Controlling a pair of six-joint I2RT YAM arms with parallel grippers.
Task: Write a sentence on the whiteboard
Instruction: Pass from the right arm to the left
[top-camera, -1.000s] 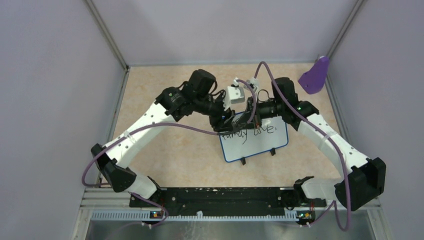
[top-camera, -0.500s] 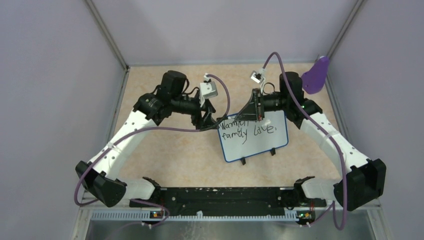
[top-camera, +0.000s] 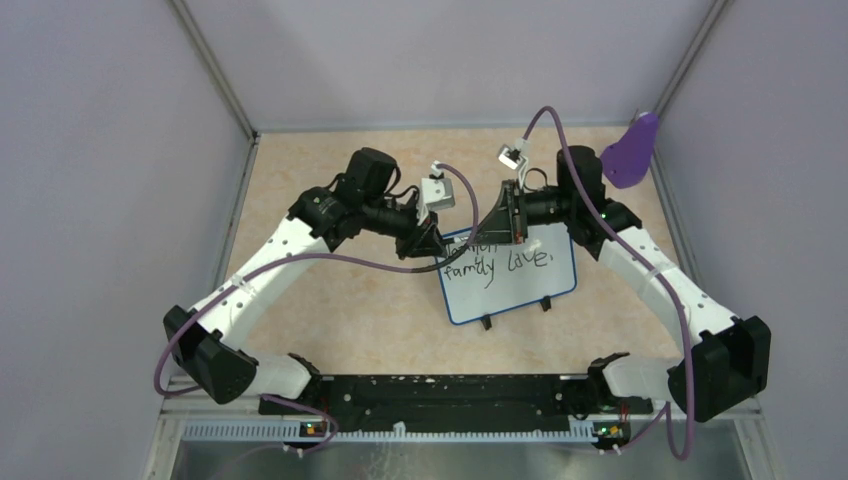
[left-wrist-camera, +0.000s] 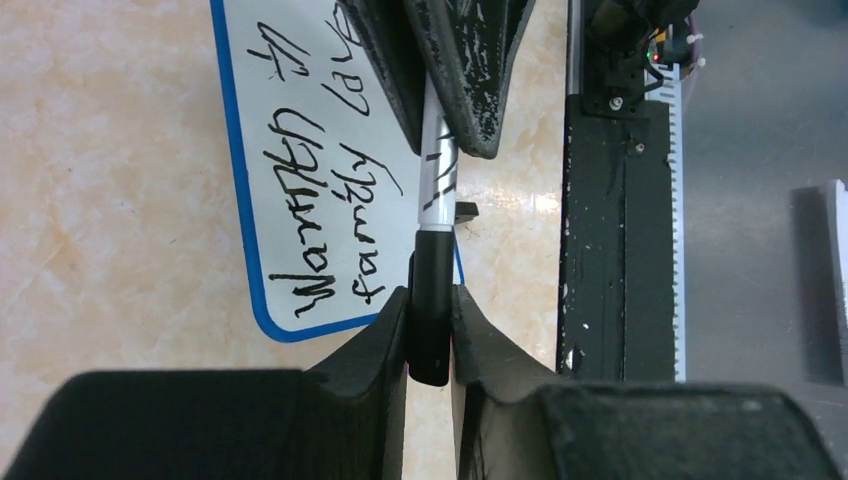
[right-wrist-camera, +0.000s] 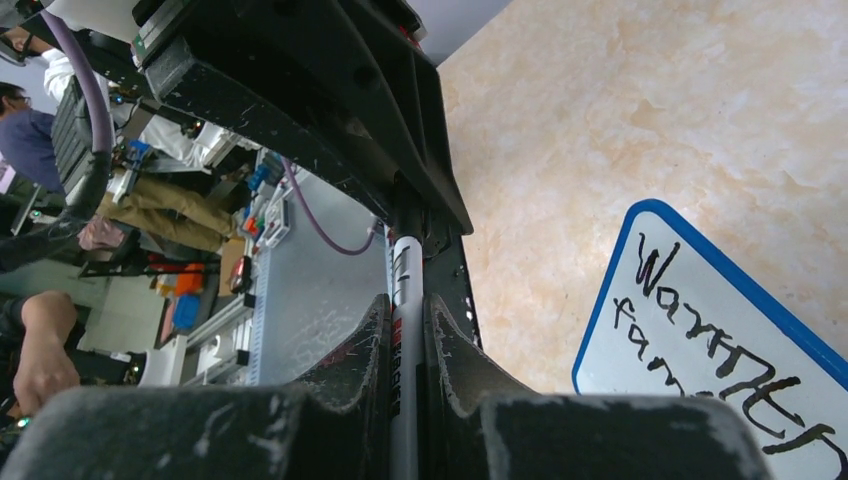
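Note:
I will lower my left gripper to the left in the top view, onto the bare tabletop beside the whiteboard, and let go of the marker, because the marker's cap is on.
The whiteboard stands propped up on the beige table, blue-rimmed, its two black feet toward me. The sentence is black handwriting in two lines; the left wrist view shows it reading roughly "Warmth in family love". Above the board's upper left corner the two grippers face each other. My right gripper is shut on the white barrel of a marker. My left gripper is shut on the marker's black cap, which sits in line with the barrel. From the top the arms hide part of the upper line.
A purple scoop-shaped object leans at the back right corner. Grey walls close in the table on three sides. The black base rail runs along the near edge. Purple cables loop off both arms.
The left gripper drew away to the left with its jaws wider, then came back right and closed on the cap. The right gripper lifted slightly toward the back, still holding the marker.

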